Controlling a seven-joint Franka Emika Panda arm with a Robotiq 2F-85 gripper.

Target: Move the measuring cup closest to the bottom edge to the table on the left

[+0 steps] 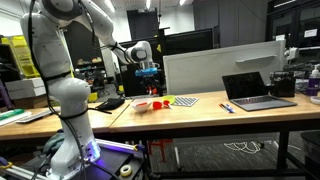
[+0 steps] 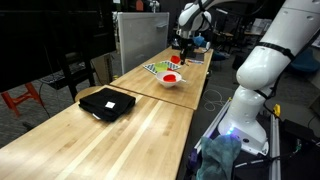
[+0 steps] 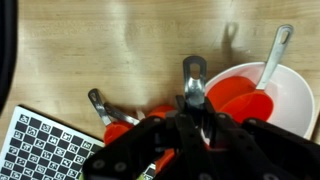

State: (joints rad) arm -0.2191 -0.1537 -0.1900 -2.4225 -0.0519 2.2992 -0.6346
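I will next carry the tiny measuring cup back toward the base and down to the clear end of the shorter table by the bench, and I will let go of it there.
My gripper (image 3: 190, 125) hangs over a cluster of red measuring cups beside a white bowl (image 3: 295, 100). Its fingers look pressed together on a tiny red measuring cup (image 3: 193, 75), whose grey handle sticks out ahead of the fingertips. The cup's body is mostly hidden by the fingers. In both exterior views the gripper (image 1: 147, 72) (image 2: 180, 45) is a little above the bench, over the red cups beside the bowl (image 1: 143, 104) (image 2: 172, 80). The shorter wood-topped table (image 1: 102, 120) adjoins the bench by the robot base.
More red cups (image 3: 118, 128) and a checkerboard card (image 3: 40, 150) lie beside the bowl, which holds a red cup with a long handle (image 3: 280, 45). An open laptop (image 1: 255, 90) and a white panel (image 1: 215, 65) stand further along the bench. A black flat case (image 2: 106, 103) lies nearer.
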